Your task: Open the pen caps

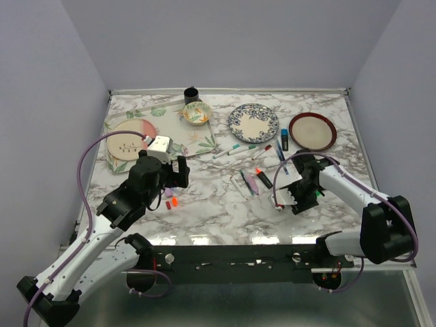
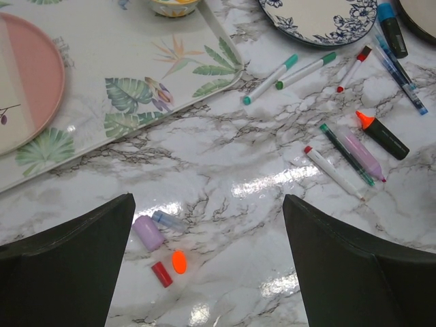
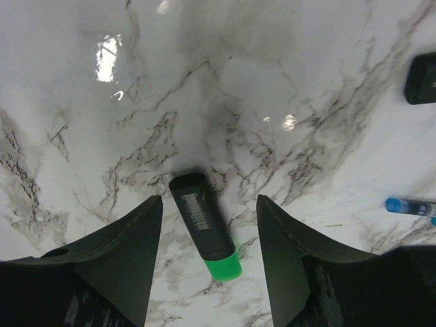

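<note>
The right gripper lowers its open fingers onto the black highlighter's body next and leaves the green cap (image 3: pixel 223 267) free.
Loose pen caps lie on the marble near my left finger: a lilac cap (image 2: pixel 148 232), a pale blue one (image 2: pixel 167 220), an orange one (image 2: pixel 178 261) and a red one (image 2: pixel 161 274); they also show in the top view (image 1: pixel 171 201). My left gripper (image 2: pixel 208 201) (image 1: pixel 180 177) hangs open and empty above the table. Several pens (image 2: pixel 346 154) (image 1: pixel 253 178) lie at mid table. My right gripper (image 3: pixel 209 204) (image 1: pixel 294 200) is open, its jaws either side of a black highlighter (image 3: pixel 199 212) with its green cap (image 3: pixel 223 267) on, not touching it.
A leaf-print tray (image 1: pixel 197 139) with a pink plate (image 1: pixel 129 139) and a small bowl (image 1: pixel 196 113) stands at the back left. A black cup (image 1: pixel 191 94), a blue-patterned plate (image 1: pixel 253 122) and a dark red plate (image 1: pixel 312 131) stand along the back.
</note>
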Motion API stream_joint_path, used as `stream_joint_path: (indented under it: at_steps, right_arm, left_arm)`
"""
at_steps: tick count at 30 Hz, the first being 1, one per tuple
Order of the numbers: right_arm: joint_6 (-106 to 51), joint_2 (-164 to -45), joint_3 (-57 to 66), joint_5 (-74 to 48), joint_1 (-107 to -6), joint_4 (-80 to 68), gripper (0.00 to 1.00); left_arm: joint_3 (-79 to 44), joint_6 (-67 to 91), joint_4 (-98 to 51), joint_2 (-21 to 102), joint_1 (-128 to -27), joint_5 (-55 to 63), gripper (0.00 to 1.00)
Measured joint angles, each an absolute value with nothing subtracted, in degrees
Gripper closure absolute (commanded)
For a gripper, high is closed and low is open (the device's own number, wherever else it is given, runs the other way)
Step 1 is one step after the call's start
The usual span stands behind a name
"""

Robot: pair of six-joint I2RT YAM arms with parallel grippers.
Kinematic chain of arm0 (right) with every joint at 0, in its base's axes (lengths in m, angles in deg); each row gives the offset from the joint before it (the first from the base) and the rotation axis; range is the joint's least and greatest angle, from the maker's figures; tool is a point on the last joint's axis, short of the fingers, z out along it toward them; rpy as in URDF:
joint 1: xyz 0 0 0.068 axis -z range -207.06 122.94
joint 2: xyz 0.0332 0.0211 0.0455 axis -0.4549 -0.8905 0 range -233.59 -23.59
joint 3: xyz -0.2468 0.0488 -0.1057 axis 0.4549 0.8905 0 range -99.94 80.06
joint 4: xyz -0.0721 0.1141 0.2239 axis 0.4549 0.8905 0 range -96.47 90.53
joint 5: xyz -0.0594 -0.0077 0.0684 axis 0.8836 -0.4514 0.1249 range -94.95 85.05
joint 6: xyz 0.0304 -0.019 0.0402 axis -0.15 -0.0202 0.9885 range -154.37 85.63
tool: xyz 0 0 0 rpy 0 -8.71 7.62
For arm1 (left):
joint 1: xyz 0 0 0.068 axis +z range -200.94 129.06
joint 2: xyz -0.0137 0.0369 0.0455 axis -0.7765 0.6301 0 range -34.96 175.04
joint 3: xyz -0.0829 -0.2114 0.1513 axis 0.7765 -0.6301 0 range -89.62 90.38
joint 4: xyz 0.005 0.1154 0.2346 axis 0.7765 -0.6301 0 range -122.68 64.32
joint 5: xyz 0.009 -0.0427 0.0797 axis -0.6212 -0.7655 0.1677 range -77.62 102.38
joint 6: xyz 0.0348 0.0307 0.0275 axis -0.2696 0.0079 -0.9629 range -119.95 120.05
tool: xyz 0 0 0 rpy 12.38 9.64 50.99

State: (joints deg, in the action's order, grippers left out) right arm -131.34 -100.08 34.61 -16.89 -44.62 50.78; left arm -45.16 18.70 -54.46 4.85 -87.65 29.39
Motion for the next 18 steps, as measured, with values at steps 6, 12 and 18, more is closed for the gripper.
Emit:
stream_joint_path:
  at_steps: [6, 12, 18]
  right_arm:
    - [-133.40, -100.21, 39.39, -11.84, -44.58, 49.12, 0.37]
    - [-132.94, -102.27, 40.62, -7.38, -44.38, 44.77, 0.40]
    - [-130.27, -102.22, 41.36, -5.57, -44.36, 42.93, 0.58]
  left_arm:
    - [-45.20, 18.66, -54.08, 4.85, -86.97, 28.19, 0.01]
    - [-45.27, 18.68, -54.04, 4.85, -86.58, 27.80, 0.01]
    - [-45.44, 18.66, -54.04, 4.85, -86.27, 27.23, 0.01]
